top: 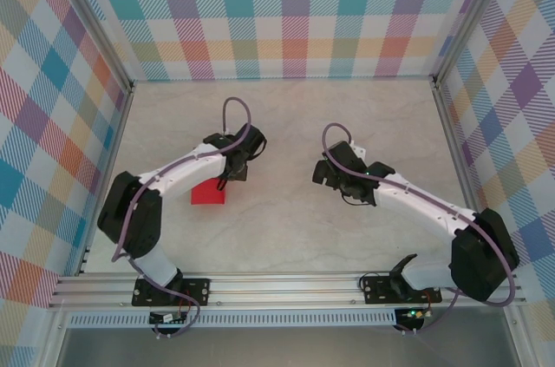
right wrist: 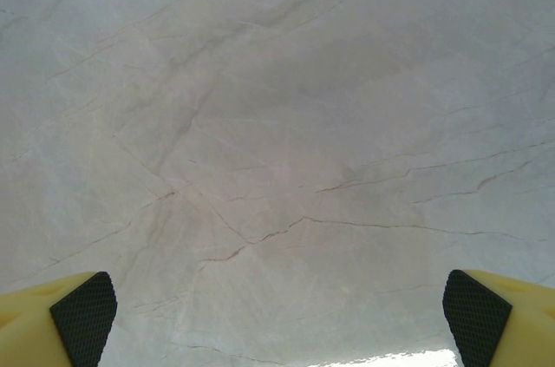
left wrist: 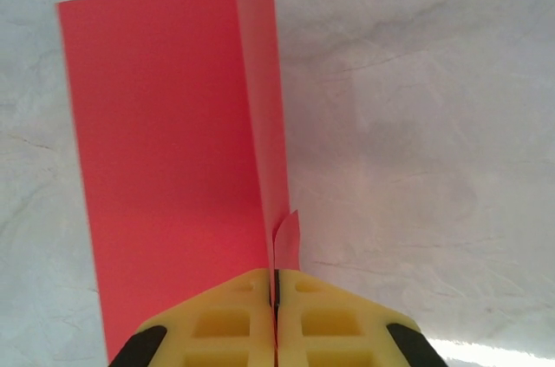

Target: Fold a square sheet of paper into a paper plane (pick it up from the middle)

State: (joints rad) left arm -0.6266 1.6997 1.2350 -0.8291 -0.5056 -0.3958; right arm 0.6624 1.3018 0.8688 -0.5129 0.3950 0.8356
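Note:
The bare marble beside the standing half is below my left gripper. I should next move my left gripper down there, toward my right gripper, and release the raised paper.
The square sheet of paper point(top: 208, 195) is bright red and lies on the marble table, left of centre. In the left wrist view the sheet point(left wrist: 165, 150) has one half flat on the table, while the other half stands upright along a centre crease. My left gripper point(left wrist: 277, 289) is shut on the raised paper at its near edge, yellow fingers point(left wrist: 225, 324) pressed together. From above, the left gripper point(top: 228, 180) sits at the sheet's right side. My right gripper point(top: 320, 174) hovers to the right, apart from the paper. It is wide open point(right wrist: 279, 319) over bare table. A paper plane is out of view.
Checked walls enclose the marble table point(top: 286, 237) on three sides. A metal rail point(top: 286, 285) with both arm bases runs along the near edge. Bare tabletop lies between the two grippers and behind them.

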